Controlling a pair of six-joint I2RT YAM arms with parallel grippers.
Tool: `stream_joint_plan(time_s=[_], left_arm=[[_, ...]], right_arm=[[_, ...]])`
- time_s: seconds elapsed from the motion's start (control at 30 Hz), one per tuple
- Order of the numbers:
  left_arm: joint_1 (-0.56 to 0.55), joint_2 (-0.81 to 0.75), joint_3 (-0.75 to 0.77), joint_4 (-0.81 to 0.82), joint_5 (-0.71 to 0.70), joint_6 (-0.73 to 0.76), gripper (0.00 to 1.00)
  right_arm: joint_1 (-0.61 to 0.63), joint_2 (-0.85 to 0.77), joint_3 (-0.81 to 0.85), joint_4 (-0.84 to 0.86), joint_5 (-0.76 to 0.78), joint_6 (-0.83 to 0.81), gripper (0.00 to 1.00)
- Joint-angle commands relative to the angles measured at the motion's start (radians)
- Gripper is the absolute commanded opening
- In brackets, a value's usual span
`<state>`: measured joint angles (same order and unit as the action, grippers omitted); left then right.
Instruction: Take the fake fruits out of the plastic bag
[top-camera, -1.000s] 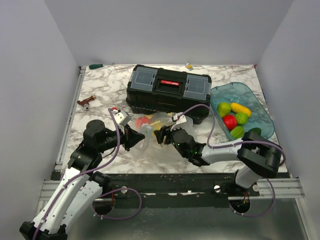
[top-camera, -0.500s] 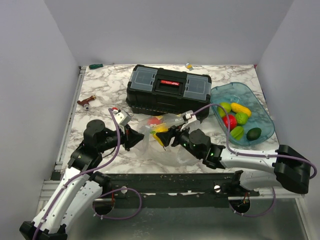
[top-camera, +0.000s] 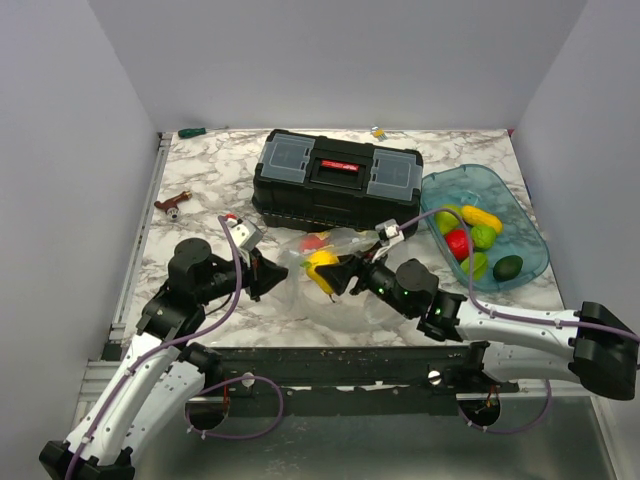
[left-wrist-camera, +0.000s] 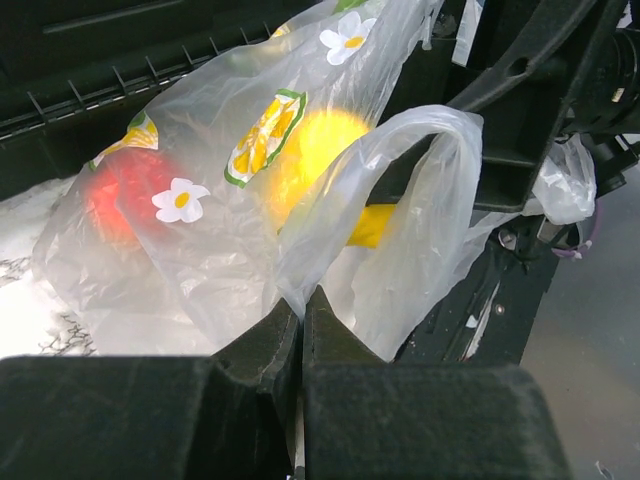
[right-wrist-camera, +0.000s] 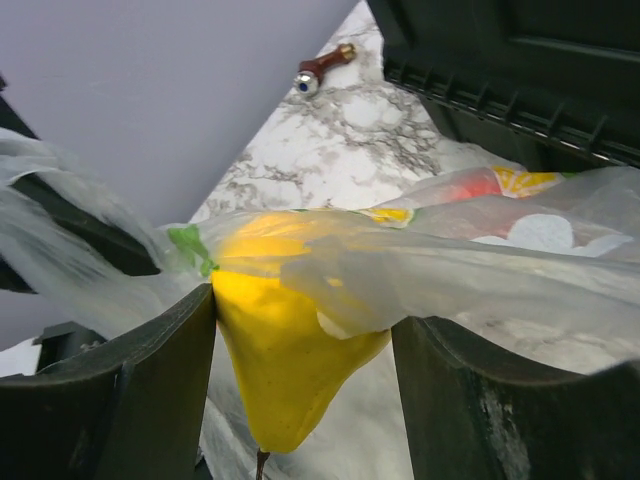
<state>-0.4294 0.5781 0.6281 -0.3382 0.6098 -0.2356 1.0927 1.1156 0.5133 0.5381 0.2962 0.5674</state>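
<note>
The pear (right-wrist-camera: 290, 380) will go over the fruits gathered in the blue tray, and my right gripper will release it there. Those fruits are to the right of my right gripper in the top view.
The plastic bag (top-camera: 345, 250), clear film printed with flowers and lemon slices, lies in front of the black toolbox (top-camera: 335, 180). My left gripper (top-camera: 272, 276) is shut on a fold of the plastic bag (left-wrist-camera: 200, 240), its tips (left-wrist-camera: 302, 300) pinching the film. My right gripper (top-camera: 338, 274) is shut on a yellow pear (right-wrist-camera: 290, 380), stem down, with bag film draped over its top. A red fruit (left-wrist-camera: 120, 190) is still inside the bag (right-wrist-camera: 480, 270). Several fake fruits (top-camera: 470, 240) lie in the blue tray.
The translucent blue tray (top-camera: 535, 262) stands at the right, beside the toolbox. A brown-handled tool (top-camera: 172, 204) lies at the left edge. A green item (top-camera: 190, 131) and a small object (top-camera: 378, 131) sit by the back wall.
The right arm's elbow has swung out to the right and lower while its gripper stayed at the bag. The yellow pear shows more clearly now. The left arm has not moved.
</note>
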Motion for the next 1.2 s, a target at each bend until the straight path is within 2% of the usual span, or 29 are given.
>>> stream_joint_plan(time_s=[0.0,0.1,0.27,0.5,0.73,0.97,1.17], left_arm=[[0.003,-0.013,0.018,-0.005,-0.045,0.007,0.00],[0.004,-0.017,0.020,-0.017,-0.086,0.009,0.00],[0.007,-0.011,0.022,-0.019,-0.093,0.009,0.00],[0.008,0.001,0.019,-0.013,-0.064,0.005,0.00],[0.009,0.000,0.020,-0.015,-0.068,0.007,0.00],[0.012,0.004,0.021,-0.013,-0.060,0.004,0.00],[0.013,0.011,0.022,-0.014,-0.051,0.002,0.00]], right_arm=[[-0.002,-0.021,-0.006,0.100,-0.175,-0.025,0.24],[-0.002,-0.034,-0.009,0.125,-0.265,-0.024,0.24],[-0.001,-0.071,-0.027,0.167,-0.320,-0.009,0.24],[-0.003,-0.083,0.033,0.163,-0.234,-0.015,0.24],[-0.002,-0.133,0.172,-0.081,0.014,-0.131,0.23],[-0.005,-0.284,0.151,-0.269,0.432,-0.188,0.23],[-0.032,-0.310,0.179,-0.423,0.648,-0.226,0.24]])
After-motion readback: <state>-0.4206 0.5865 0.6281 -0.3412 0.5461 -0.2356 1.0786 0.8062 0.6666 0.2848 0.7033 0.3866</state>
